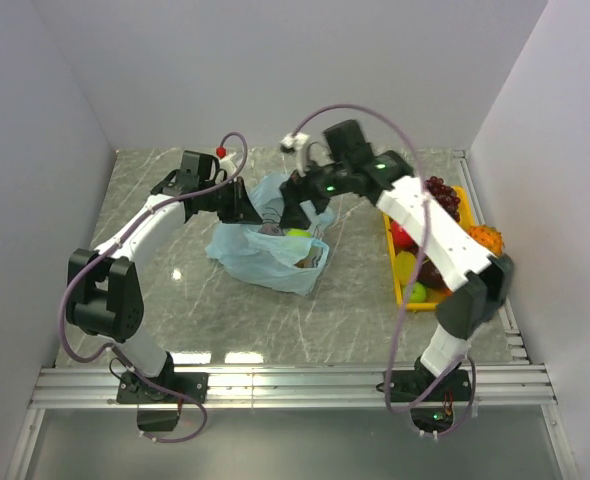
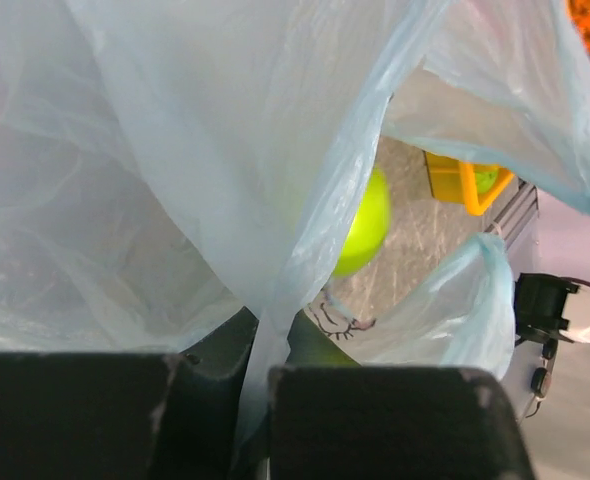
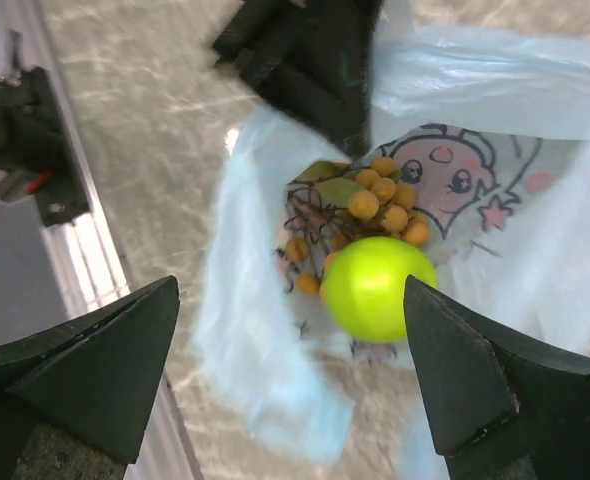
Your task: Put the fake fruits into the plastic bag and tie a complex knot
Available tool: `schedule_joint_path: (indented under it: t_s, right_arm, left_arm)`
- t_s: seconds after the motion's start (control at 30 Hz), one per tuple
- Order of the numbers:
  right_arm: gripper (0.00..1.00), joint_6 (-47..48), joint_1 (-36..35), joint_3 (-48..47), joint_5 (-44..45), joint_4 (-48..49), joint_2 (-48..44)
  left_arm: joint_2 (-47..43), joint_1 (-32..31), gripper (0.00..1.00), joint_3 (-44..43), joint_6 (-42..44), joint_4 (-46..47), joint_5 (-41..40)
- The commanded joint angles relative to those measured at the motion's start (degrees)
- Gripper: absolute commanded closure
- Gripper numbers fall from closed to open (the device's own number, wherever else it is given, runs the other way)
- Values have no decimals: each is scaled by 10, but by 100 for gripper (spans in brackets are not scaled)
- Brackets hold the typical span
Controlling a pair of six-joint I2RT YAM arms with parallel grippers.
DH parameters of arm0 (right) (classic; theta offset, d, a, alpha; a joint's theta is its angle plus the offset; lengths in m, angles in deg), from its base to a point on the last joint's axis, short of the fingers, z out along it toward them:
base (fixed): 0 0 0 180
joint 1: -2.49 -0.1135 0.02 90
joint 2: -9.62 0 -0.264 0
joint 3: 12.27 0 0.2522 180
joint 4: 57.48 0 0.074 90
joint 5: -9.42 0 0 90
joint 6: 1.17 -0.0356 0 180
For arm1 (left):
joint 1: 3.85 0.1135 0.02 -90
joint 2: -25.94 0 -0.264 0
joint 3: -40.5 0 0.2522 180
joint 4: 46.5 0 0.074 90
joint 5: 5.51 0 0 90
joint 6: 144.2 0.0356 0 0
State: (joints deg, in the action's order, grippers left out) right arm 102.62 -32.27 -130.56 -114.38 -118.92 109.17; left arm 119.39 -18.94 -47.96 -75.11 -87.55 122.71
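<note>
My right gripper will next cross to its right in the top view and go down onto the yellow tray's fruits there, because the green fruit is in the bag.
The light-blue plastic bag (image 1: 265, 258) lies open in the middle of the table. My left gripper (image 1: 243, 203) is shut on a strip of its rim (image 2: 260, 330), holding the mouth up; it shows black at the top of the right wrist view (image 3: 315, 50). My right gripper (image 3: 293, 370) is open above the bag's mouth (image 1: 293, 212). A lime-green round fruit (image 3: 378, 287) is below and between its fingers, touching neither, beside a bunch of small yellow-brown fruits (image 3: 380, 195) inside the bag. The green fruit also shows blurred in the left wrist view (image 2: 365, 225). No knot is in view.
A yellow tray (image 1: 393, 268) at the right edge holds dark grapes (image 1: 442, 195), a red fruit (image 1: 403, 235), a spiky orange fruit (image 1: 485, 240) and a green one (image 1: 416, 292). Metal rails (image 1: 295, 380) run along the near edge. Walls close in on three sides.
</note>
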Motion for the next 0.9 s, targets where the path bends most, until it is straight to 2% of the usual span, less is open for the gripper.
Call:
schedule_joint_path:
  t_s: [0.0,0.13,0.4,0.43,0.53,0.57,0.67,0.87]
  right_arm:
    - [0,21,47,-8,-62,-64,-88]
    - [0,23,153,-12,-94,-127,-121]
    - [1,95,343,13,42,-255,-174]
    - [1,99,383,18,48,-264,-178]
    - [5,105,413,49,108,-273,-196]
    - [9,100,414,60,155,-260,-198]
    - [19,47,415,127,226,-215,-195]
    - [20,0,416,163,312,-132,-142]
  left_arm:
    - [-1,1,95,-12,-3,21,-14]
    - [-5,1,96,-3,5,21,-26]
    - [-13,1,96,23,10,29,-32]
    - [-13,1,96,29,8,32,-31]
    - [-19,0,96,44,5,40,-28]
    - [-19,0,96,46,6,42,-26]
    - [-19,0,96,53,4,45,-26]
    - [-13,1,97,40,6,40,-28]
